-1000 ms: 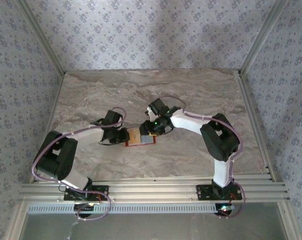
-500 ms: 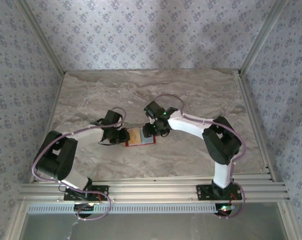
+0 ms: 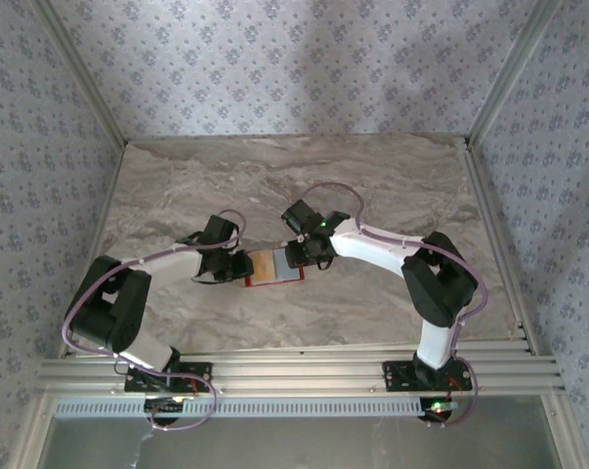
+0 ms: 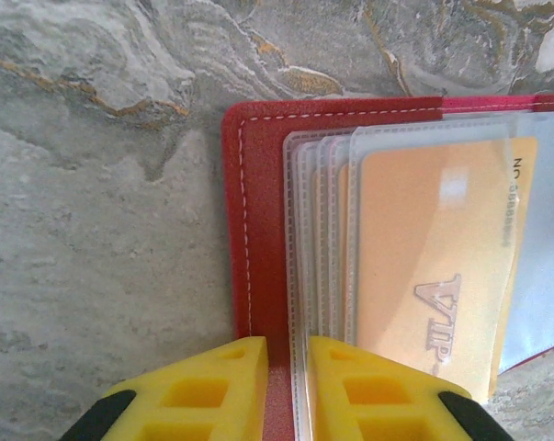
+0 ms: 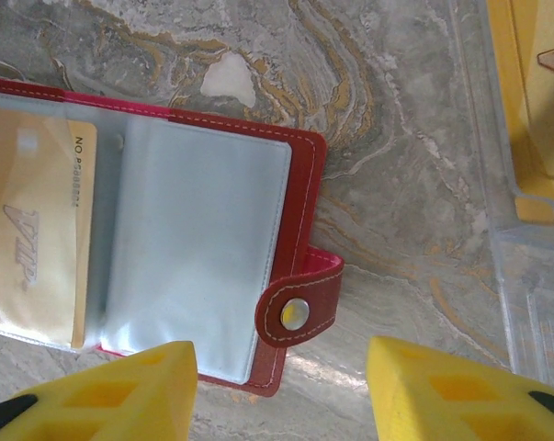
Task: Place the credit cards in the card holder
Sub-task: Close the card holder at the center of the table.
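The red snap strap (image 5: 300,308) with the metal stud lies just below, between my right gripper's open fingers, so next my right gripper moves down and closes them around it.
The red card holder (image 3: 274,268) lies open on the marble table. A tan-yellow credit card (image 4: 433,276) marked VIP sits inside one of its clear sleeves and also shows in the right wrist view (image 5: 28,248). My left gripper (image 4: 288,386) is shut on the holder's left edge, pinching the red cover and sleeve edges, and shows from above (image 3: 241,266). My right gripper (image 5: 281,386) is partly open above the holder's right half, over the snap strap (image 5: 299,312), and holds nothing. An empty clear sleeve (image 5: 198,248) covers that half.
A clear plastic piece with yellow behind it (image 5: 525,110) runs down the right edge of the right wrist view. Bare marble table (image 3: 392,176) stretches behind and to the sides. Patterned walls and metal rails (image 3: 274,371) close in the workspace.
My right gripper has drawn back a little to the right off the holder, so more of the card and the pale sleeve shows. The left gripper has stayed put.
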